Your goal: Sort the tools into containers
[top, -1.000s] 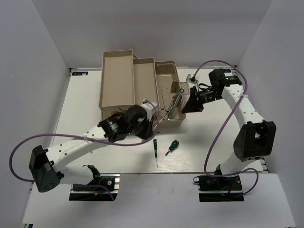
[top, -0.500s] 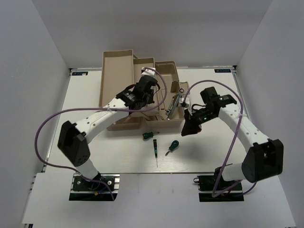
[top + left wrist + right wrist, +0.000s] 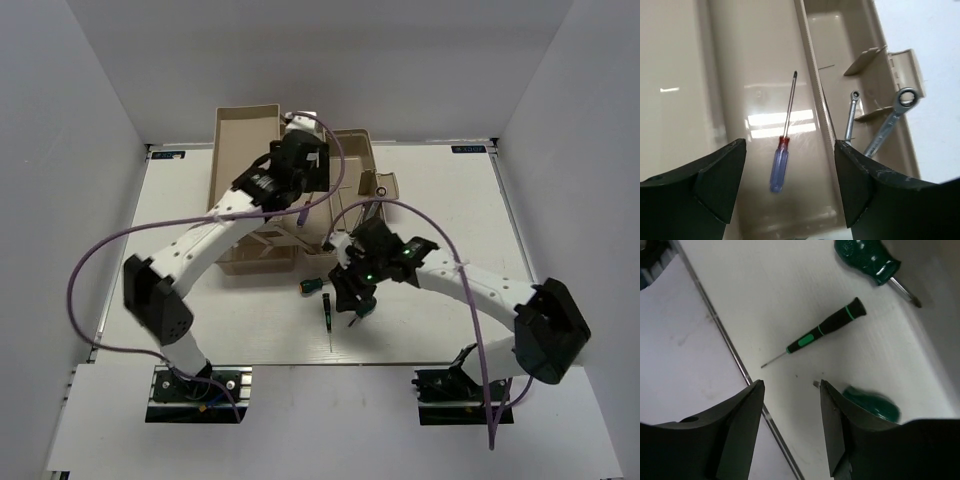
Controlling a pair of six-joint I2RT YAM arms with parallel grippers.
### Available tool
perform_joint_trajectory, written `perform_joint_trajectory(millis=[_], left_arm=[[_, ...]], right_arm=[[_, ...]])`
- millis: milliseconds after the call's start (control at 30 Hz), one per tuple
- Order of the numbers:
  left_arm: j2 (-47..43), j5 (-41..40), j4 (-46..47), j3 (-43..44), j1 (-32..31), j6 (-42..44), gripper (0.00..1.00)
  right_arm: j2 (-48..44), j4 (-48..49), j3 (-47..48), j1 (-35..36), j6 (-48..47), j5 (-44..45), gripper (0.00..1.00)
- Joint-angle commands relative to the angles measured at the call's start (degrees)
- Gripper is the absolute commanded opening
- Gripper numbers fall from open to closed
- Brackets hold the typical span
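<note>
My right gripper goes left in the top view next, turns along the handle's slant and descends, since the thin screwdriver's handle slants below it that way.
My left gripper hangs open over a beige toolbox tray. A blue-handled screwdriver lies loose on the tray floor between the jaws. In the toolbox base to the right lie a short silver wrench and a long one. My right gripper is open just above the table. A thin black-and-green screwdriver lies ahead of it, and a stubby green one farther off. Another green handle lies beside the right finger. From above, the left gripper is over the toolbox and the right gripper is in front of it.
A small beige flap sticks out at the toolbox's right side. A metal strip marks the table's front edge close to my right gripper. White walls enclose the table on three sides.
My left gripper carried the blue screwdriver back over the tray and opened, leaving it there. My right gripper swung from the toolbox down to the green screwdrivers and opened.
</note>
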Motion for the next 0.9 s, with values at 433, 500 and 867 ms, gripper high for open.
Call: perform_joint_trajectory(millis=[433,500,867], left_arm=[[-49.01,4.85,-15.50,-27.62,-0.40,-5.65,0.88],[-49.55,4.86,-17.43,-28.15,-0.40,-5.65,0.88],[-50.07,5.48,-17.35,-32.19,-0.40,-5.65,0.89]], right_arm=[[20.68,6.30,6.76,9.90,33.83,24.06,0.50],[21.04,6.21,7.55,11.48,34.98,26.86,0.46],[22.54,3.13,7.29,17.11,39.82,41.30,0.07]])
